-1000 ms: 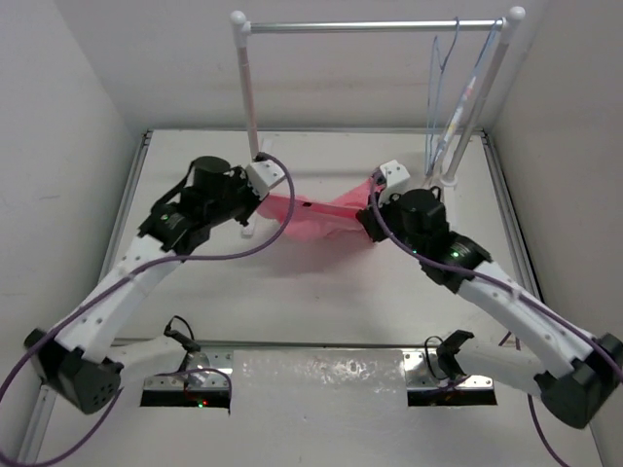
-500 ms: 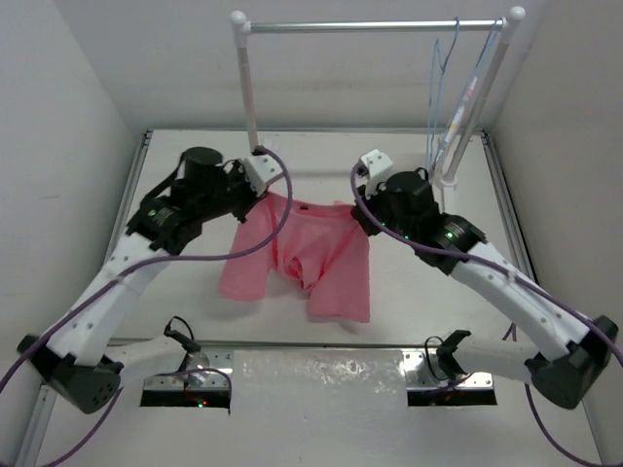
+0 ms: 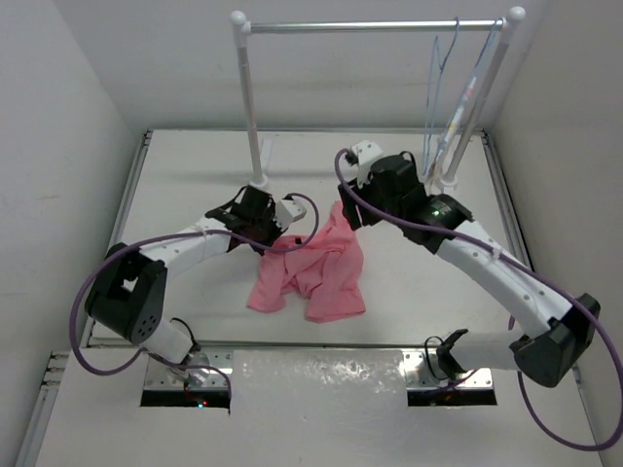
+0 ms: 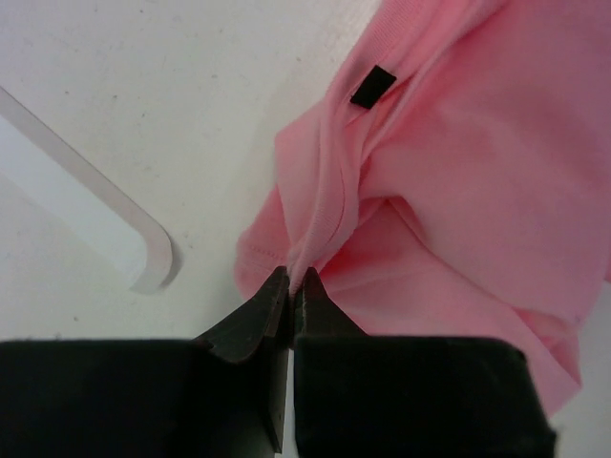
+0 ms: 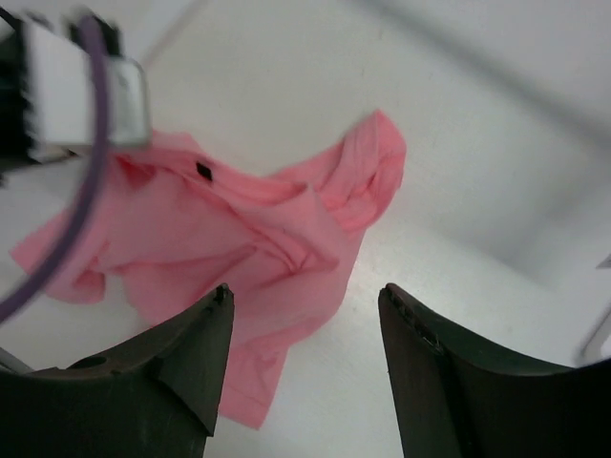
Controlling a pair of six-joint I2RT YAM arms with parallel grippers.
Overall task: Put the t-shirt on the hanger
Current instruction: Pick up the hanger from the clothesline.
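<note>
My empty right gripper raises its fingers across to the wire below the hanger's hook next, since the blue hanger hangs above it and to its right in the top view.
The salmon-pink t-shirt lies in a crumpled heap on the table's middle. My left gripper is low at the heap's upper left edge, shut on a fold of the t-shirt near the black neck label. My right gripper hovers open above the heap's far right side. In the right wrist view its fingers straddle the t-shirt with nothing between them. The pale blue hanger hangs from the rail at the back right.
A white rack stands at the back with a rail across two posts. The left post's foot lies just behind my left gripper. More hanging items are beside the right post. Walls close in on both sides.
My right gripper has opened and let go of the t-shirt. The shirt, stretched between both grippers before, has dropped into a heap. My left arm has lowered toward the table, still gripping it.
</note>
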